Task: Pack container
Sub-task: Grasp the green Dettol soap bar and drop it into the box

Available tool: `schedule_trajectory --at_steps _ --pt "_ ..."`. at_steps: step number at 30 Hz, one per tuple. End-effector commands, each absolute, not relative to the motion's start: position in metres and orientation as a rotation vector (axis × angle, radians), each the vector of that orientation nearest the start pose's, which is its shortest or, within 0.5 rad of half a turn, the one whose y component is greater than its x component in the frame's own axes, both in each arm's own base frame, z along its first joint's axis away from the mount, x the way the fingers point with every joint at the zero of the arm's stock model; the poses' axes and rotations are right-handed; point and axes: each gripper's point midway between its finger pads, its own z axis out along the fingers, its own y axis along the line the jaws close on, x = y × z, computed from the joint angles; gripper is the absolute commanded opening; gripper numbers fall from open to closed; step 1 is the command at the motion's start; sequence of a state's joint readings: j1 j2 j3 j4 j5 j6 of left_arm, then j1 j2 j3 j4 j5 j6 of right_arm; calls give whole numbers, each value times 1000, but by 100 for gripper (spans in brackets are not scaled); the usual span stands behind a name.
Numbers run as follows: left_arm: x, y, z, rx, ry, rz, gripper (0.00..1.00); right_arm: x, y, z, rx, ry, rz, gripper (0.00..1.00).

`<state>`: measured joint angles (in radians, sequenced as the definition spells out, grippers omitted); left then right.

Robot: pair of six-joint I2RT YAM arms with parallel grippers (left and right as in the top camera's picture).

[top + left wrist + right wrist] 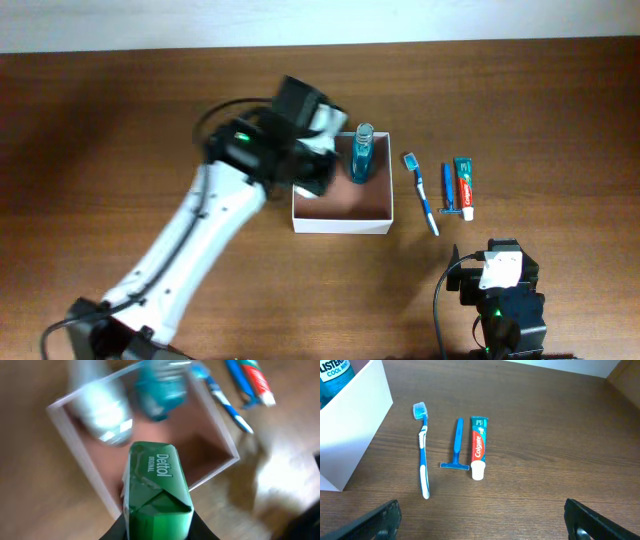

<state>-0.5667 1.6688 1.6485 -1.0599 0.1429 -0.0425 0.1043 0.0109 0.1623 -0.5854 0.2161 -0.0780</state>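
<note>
The soap pack comes down next, once my left gripper turns and shifts toward the container's bare bottom in front of the teal bottle [361, 155].
The container [341, 225] is a shallow white box with a reddish-brown inside, at the table's middle. A teal mouthwash bottle [361, 155] stands in its far right corner. In the blurred left wrist view the container [220, 427] holds the teal bottle [160, 390] and a pale bottle [102, 407]. My left gripper [315, 170] hovers over the box's left edge, shut on a green Dettol soap pack [157, 492]. My right gripper [482, 520] is open and empty near the front edge, in front of a toothbrush [423, 455], razor [456, 445] and Colgate toothpaste tube [478, 447].
The toothbrush [421, 193], razor [449, 190] and toothpaste [464, 187] lie side by side on the wooden table to the right of the container. The right arm's base [497, 300] sits at the front right.
</note>
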Motion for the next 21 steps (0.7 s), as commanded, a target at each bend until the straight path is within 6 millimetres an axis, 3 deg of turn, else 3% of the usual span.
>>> schedule_trajectory --at_steps 1,2,6,7,11,13,16,18,19,21 --pt "317 -273 199 1186 2415 -200 8 211 -16 109 -27 2000 -194 99" --pt "321 -277 190 1285 2362 -92 1 211 -16 109 -27 2000 -194 99" --pt "328 -288 150 1685 2183 43 1 211 -16 109 -27 2000 -194 99" --pt "335 -287 137 1692 2199 67 0 211 -16 109 -26 2000 -194 99" --pt "355 -291 116 1681 2196 81 5 211 -16 109 -27 2000 -194 99" --pt "362 -293 112 1669 2188 81 14 211 -16 109 -27 2000 -194 99" --pt "360 -293 109 1675 2195 77 37 211 -16 109 -27 2000 -194 99" --pt "359 -293 112 1678 2198 78 63 211 -16 109 -27 2000 -194 99" --pt "358 -292 116 1679 2204 77 100 211 -16 109 -26 2000 -194 99" --pt "356 -290 134 1593 2271 58 100 211 -16 109 -27 2000 -194 99"
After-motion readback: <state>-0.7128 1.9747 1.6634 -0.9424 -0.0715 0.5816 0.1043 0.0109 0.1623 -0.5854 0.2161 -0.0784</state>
